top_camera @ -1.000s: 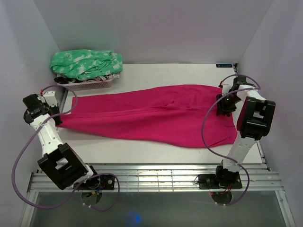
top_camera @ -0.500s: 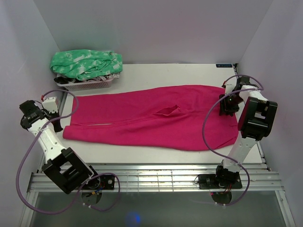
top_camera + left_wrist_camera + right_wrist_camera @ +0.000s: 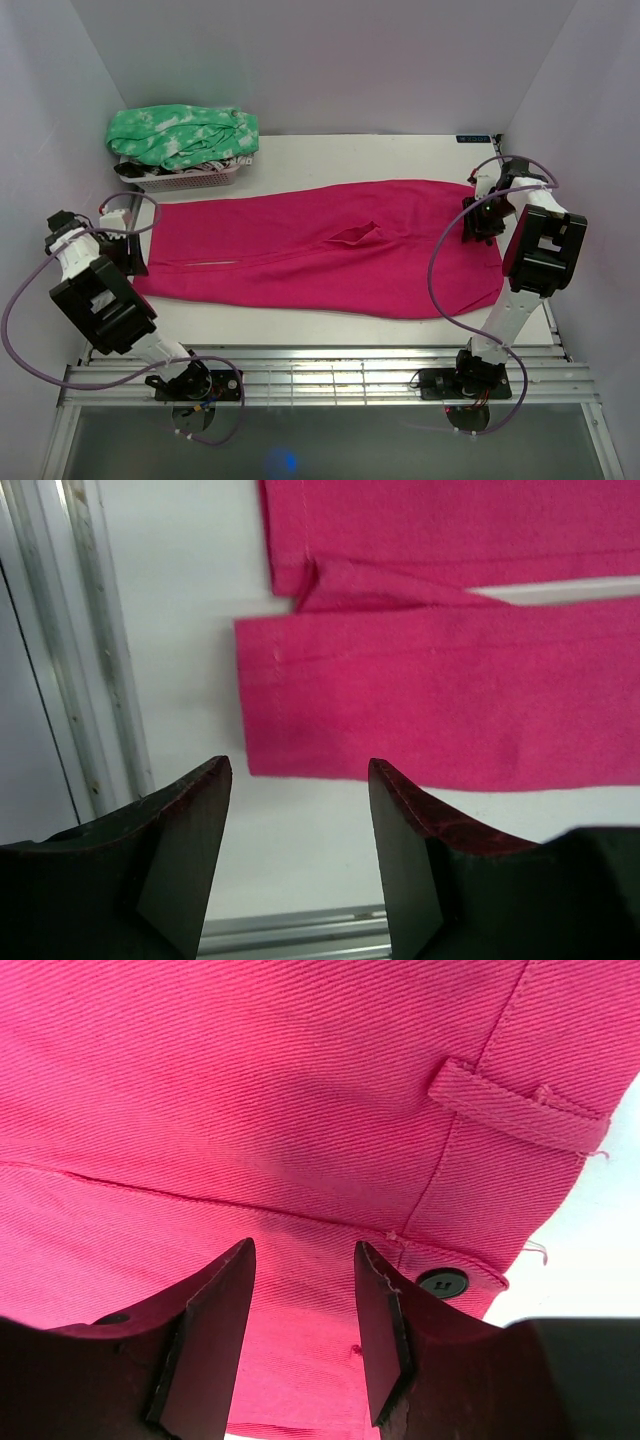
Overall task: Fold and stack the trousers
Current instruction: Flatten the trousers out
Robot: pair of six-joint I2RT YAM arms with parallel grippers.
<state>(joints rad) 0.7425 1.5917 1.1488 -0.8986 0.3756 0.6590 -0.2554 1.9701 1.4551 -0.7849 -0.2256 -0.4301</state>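
Note:
The near leg's hem (image 3: 141, 286) lies just beyond my left gripper's open fingers, and the gripper moves down and outward onto it next.
The magenta-pink trousers (image 3: 300, 250) lie spread flat across the table, leg ends to the left and waist to the right. My left gripper (image 3: 133, 255) stands open just off the leg ends, holding nothing. In the left wrist view the two leg hems (image 3: 420, 700) lie side by side beyond the open gripper (image 3: 298, 765), with white table between the fingers. My right gripper (image 3: 483, 222) hovers open over the waist. In the right wrist view, the gripper (image 3: 304, 1244) frames flat fabric, with a dark button (image 3: 442, 1282) and a belt loop (image 3: 515, 1105) close by.
A pale pink basket (image 3: 190, 181) with a green-and-white mottled garment (image 3: 180, 138) heaped on it stands at the back left. Walls close in on the left, back and right. Metal rails (image 3: 330, 375) run along the near edge.
My left gripper has opened and let go of the leg end, and its arm has swung back. The trousers have settled flat, the leg ends a little further right. The right arm has hardly moved.

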